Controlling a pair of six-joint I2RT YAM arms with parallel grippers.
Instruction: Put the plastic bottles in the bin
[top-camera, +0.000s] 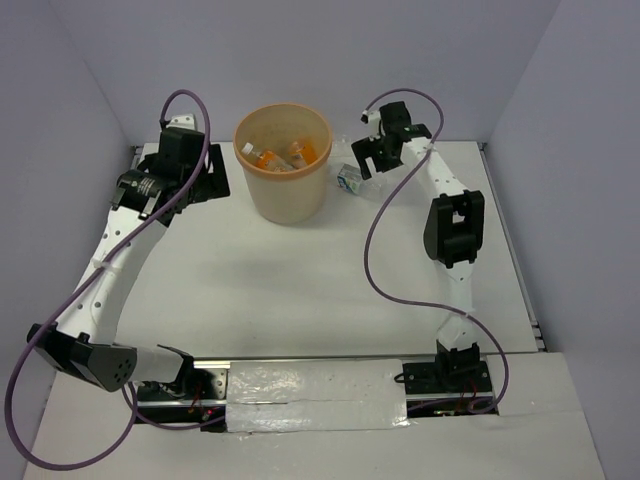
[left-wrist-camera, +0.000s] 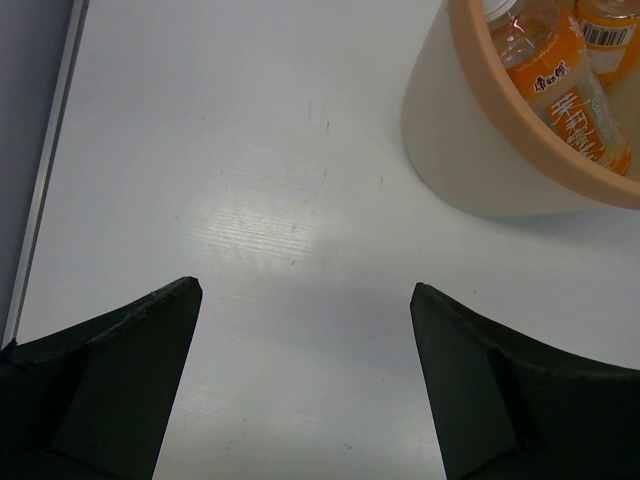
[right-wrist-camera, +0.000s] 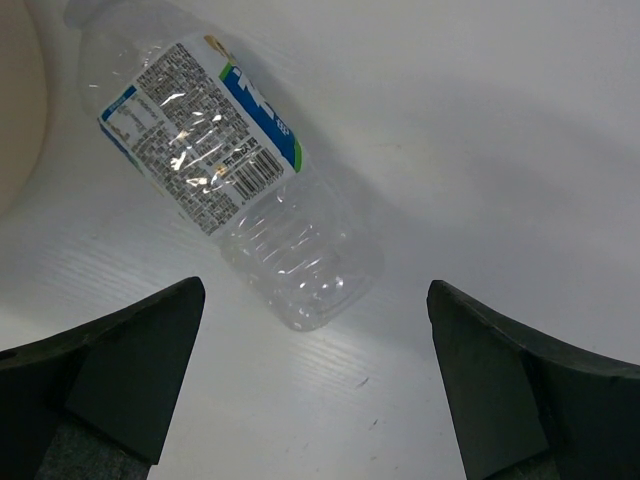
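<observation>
I need to turn the open fingers of my right gripper to match the clear bottle's clear base end (top-camera: 373, 187) (right-wrist-camera: 292, 250), because that end lies at an angle below the gripper. Then I should lower them around it and close.
The pale orange-tan bin (top-camera: 284, 180) stands at the back middle of the table, with orange bottles (top-camera: 272, 160) lying inside; they also show in the left wrist view (left-wrist-camera: 560, 80). A clear bottle with a blue and white label (right-wrist-camera: 225, 165) lies on its side on the table just right of the bin (top-camera: 351, 178). My right gripper (right-wrist-camera: 315, 300) is open and empty, hovering just above and behind the bottle's base. My left gripper (left-wrist-camera: 305, 295) is open and empty over bare table left of the bin (left-wrist-camera: 470, 150).
The white table (top-camera: 300, 290) is walled by grey panels at the back and sides. Purple cables loop over both arms. Taped foil strip lies along the near edge between the arm bases.
</observation>
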